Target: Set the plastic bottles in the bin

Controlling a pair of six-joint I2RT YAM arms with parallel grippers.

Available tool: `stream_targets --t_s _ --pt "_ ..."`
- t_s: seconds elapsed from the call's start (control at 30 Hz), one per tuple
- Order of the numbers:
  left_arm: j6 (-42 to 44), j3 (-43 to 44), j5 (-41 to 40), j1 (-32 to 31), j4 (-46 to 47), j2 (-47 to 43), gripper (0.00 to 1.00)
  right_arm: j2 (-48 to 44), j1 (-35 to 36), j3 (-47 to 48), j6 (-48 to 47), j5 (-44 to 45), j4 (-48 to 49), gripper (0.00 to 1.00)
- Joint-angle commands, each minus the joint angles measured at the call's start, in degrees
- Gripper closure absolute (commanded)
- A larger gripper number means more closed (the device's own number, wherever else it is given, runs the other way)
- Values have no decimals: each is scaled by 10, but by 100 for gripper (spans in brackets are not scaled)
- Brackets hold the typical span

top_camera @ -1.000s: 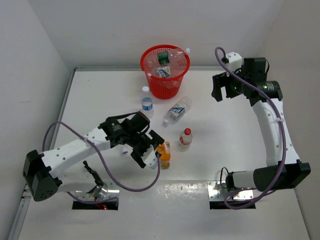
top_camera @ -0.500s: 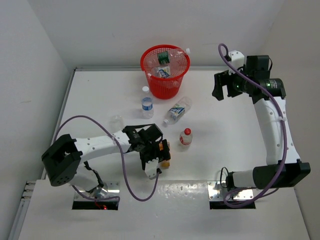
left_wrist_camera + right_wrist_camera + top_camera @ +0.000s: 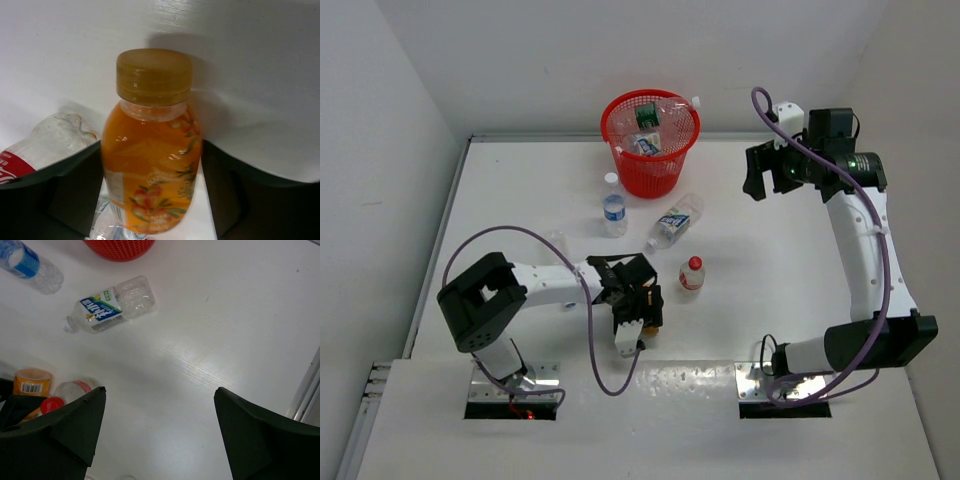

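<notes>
Next, the left gripper raises the orange bottle and brings it outward across the table to over the red mesh bin (image 3: 620, 150), which already holds several bottles.
The orange bottle (image 3: 150, 165) with an orange cap sits between my left gripper's (image 3: 152, 150) black fingers (image 3: 75, 185), which press on both its sides. In the top view this gripper (image 3: 642, 308) is low over the table and hides most of the bottle. A red-capped bottle (image 3: 691, 273) stands just right of it. A clear bottle with a green and blue label (image 3: 673, 222) lies farther back. A blue-labelled bottle (image 3: 613, 210) stands beside the red mesh bin (image 3: 620, 150), which holds several bottles. My right gripper (image 3: 757, 182) hangs high at the right, open and empty.
The right wrist view shows the lying bottle (image 3: 110, 305), the blue-labelled bottle (image 3: 25, 262), the bin's base (image 3: 120, 246) and the table's right edge (image 3: 305, 390). A faint clear object (image 3: 553, 240) sits just behind the left forearm. Walls close in the back and sides.
My left arm has folded in and its gripper has dropped onto the orange bottle, with fingers now on both sides. The right arm has barely moved.
</notes>
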Motion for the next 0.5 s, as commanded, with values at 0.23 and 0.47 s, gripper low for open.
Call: stream_targets --t_s 0.23,0.47 --pt "-132 43 101 -1 -21 -154 49 -4 7 28 -6 -8 9 14" --pt "-743 342 198 77 23 -201 58 -4 6 32 13 -26 20 14"
